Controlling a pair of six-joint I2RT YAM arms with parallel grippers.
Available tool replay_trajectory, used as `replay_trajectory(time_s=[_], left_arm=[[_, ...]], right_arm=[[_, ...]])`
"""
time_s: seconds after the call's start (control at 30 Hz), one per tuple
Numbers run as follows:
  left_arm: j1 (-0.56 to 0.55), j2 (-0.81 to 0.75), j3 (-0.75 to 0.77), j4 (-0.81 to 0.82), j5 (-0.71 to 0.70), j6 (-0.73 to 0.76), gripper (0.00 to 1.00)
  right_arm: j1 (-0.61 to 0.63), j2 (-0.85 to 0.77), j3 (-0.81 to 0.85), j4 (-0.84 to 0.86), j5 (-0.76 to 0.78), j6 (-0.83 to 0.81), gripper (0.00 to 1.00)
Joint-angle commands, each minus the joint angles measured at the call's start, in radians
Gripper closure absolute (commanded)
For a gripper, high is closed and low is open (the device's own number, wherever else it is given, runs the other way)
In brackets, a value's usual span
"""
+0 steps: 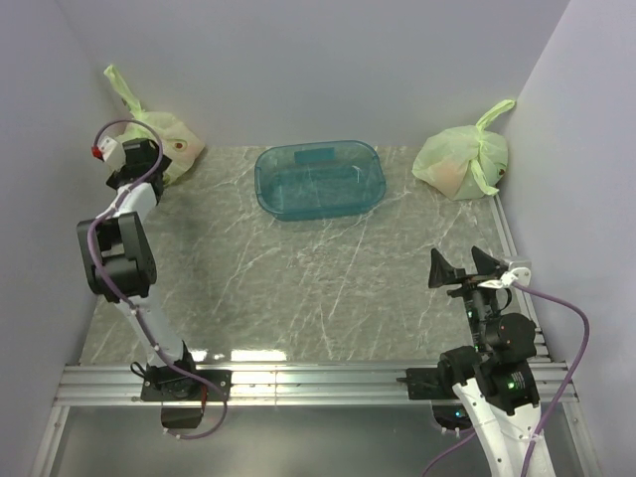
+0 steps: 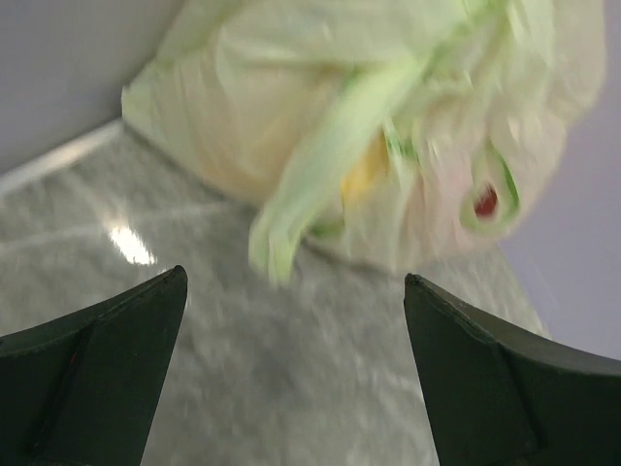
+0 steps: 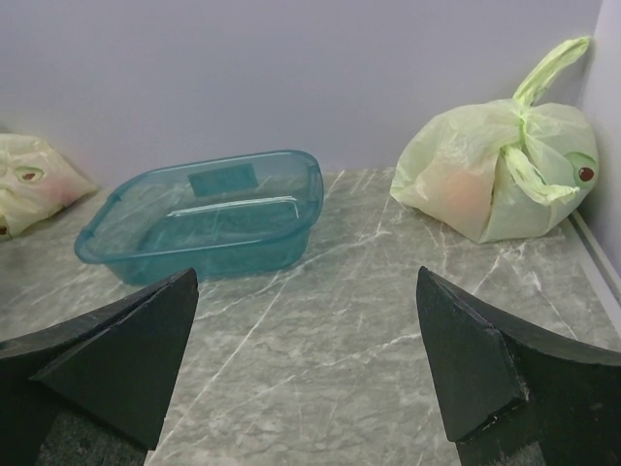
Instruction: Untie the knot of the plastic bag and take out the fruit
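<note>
My left gripper's open fingers stand short, so they will move outward around the knot's loose tail.
The plastic bag (image 1: 177,134) (image 2: 243,107), pale green and tied, sits in the back left corner against the wall, also at the left edge of the right wrist view (image 3: 29,180). Its knot (image 2: 340,146) is a twisted green band ending in a loose tail (image 2: 277,243). Fruit shows only as a blurred yellow patch (image 2: 364,177) and pinkish tints through the film. My left gripper (image 1: 147,164) (image 2: 294,277) is open just in front of the bag, apart from it, with nothing between the fingers. My right gripper (image 1: 455,256) (image 3: 307,274) is open and empty over the table's near right.
A translucent blue tub (image 1: 320,179) (image 3: 209,218) stands at the back middle. A second tied pale green bag (image 1: 459,159) (image 3: 485,175), pinkish-orange inside, lies in the back right corner. Grey walls close the left, back and right sides.
</note>
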Motion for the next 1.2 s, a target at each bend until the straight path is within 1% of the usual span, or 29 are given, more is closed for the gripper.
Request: replay_trajectory(time_s=[0.0, 0.07, 0.17, 0.33, 0.37, 0.47, 0.5, 0.57, 0.6, 0.63, 0.67, 0.77, 0.8, 0.87, 0.93, 1.07, 1.1, 1.17], left_arm=[[0.022, 0.079, 0.141, 0.093, -0.057, 0.02, 0.01], [0.03, 0.151, 0.209, 0.107, -0.065, 0.037, 0.01], [0.045, 0.253, 0.312, 0.07, -0.062, 0.006, 0.01], [0.059, 0.365, 0.391, 0.073, -0.061, -0.025, 0.05], [0.062, 0.376, 0.411, 0.068, -0.062, -0.029, 0.07], [0.071, 0.406, 0.432, 0.061, -0.041, -0.04, 0.16], [0.073, 0.411, 0.431, 0.064, -0.031, -0.038, 0.34], [0.074, 0.414, 0.422, 0.076, 0.001, -0.032, 0.59], [0.074, 0.411, 0.419, 0.081, 0.015, -0.019, 0.82], [0.073, 0.405, 0.402, 0.094, 0.025, -0.011, 0.92], [0.074, 0.397, 0.391, 0.101, 0.047, -0.005, 0.99], [0.074, 0.344, 0.33, 0.117, 0.067, 0.02, 0.99], [0.074, 0.302, 0.308, 0.119, 0.067, 0.028, 0.99], [0.073, 0.25, 0.23, 0.125, 0.07, 0.038, 0.99], [0.071, 0.167, 0.161, 0.098, 0.068, 0.057, 1.0], [0.039, 0.035, 0.071, -0.075, 0.041, 0.101, 0.99], [0.028, -0.023, 0.045, -0.152, 0.035, 0.1, 0.99], [-0.007, -0.096, -0.06, -0.201, 0.045, 0.094, 0.99]], right_arm=[[0.007, -0.179, 0.02, 0.016, -0.053, -0.026, 0.0], [0.008, -0.167, 0.028, 0.004, -0.073, -0.031, 0.0], [0.007, -0.141, 0.034, -0.005, -0.083, -0.031, 0.0], [0.007, -0.098, 0.043, -0.009, -0.103, -0.033, 0.0], [0.007, -0.093, 0.045, -0.01, -0.104, -0.034, 0.0], [0.007, -0.08, 0.05, -0.018, -0.098, -0.033, 0.0], [0.007, -0.077, 0.051, -0.018, -0.1, -0.036, 0.0], [0.007, -0.075, 0.05, -0.016, -0.103, -0.037, 0.0], [0.008, -0.075, 0.05, -0.013, -0.103, -0.04, 0.0], [0.007, -0.075, 0.048, -0.013, -0.106, -0.042, 0.0], [0.007, -0.076, 0.048, -0.012, -0.106, -0.043, 0.0], [0.007, -0.08, 0.05, -0.012, -0.113, -0.045, 0.0], [0.007, -0.084, 0.05, -0.01, -0.112, -0.045, 0.0], [0.007, -0.087, 0.05, 0.001, -0.106, -0.039, 0.0], [0.007, -0.086, 0.054, 0.007, -0.101, -0.03, 0.0], [0.007, -0.055, 0.085, -0.01, -0.092, -0.016, 0.0], [0.007, -0.049, 0.094, -0.01, -0.089, -0.013, 0.0], [0.007, -0.034, 0.1, -0.007, -0.086, 0.004, 0.0]])
